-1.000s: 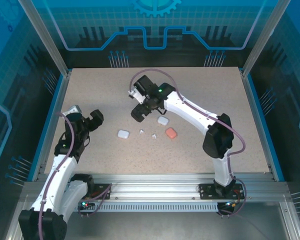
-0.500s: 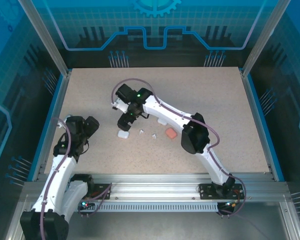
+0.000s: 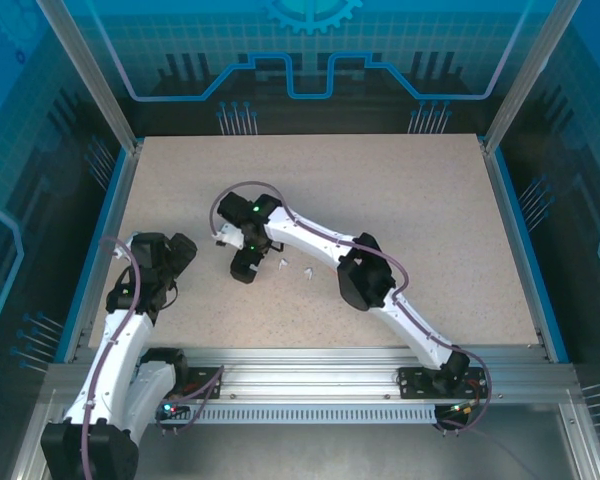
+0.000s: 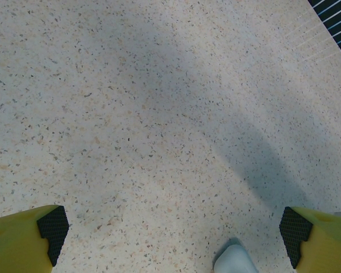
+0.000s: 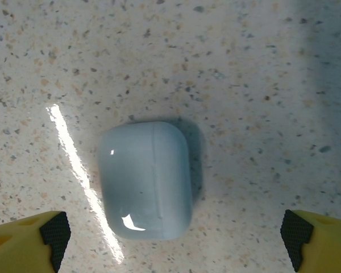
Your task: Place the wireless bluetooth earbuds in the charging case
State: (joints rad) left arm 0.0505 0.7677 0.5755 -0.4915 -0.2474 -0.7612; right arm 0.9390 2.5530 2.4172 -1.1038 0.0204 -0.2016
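I will next lower my right gripper straight onto the shut white charging case (image 5: 145, 181), which lies below between the open yellow fingers, until they are on either side of the case.
A white charging case (image 5: 145, 181) lies shut on the speckled table, its lid seam running along it. My right gripper (image 5: 175, 238) hangs open right above it, with the case a little left of the middle between the black pads (image 5: 52, 232). From above, the right gripper (image 3: 245, 266) hides that case. Two tiny white earbuds (image 3: 282, 263) (image 3: 308, 271) lie just right of it. My left gripper (image 3: 178, 250) stands open over bare table at the left. In the left wrist view, the left gripper (image 4: 174, 230) holds nothing.
A pale rounded thing (image 4: 234, 263) pokes in at the bottom edge of the left wrist view; what it is I cannot tell. The right arm's elbow (image 3: 358, 282) lies low over the table's middle. A blue rail (image 3: 98, 250) borders the table's left side.
The right arm has swung left and nearer, from the table's middle to above the left white case, and it now covers the other cases. The left gripper drew slightly back and left.
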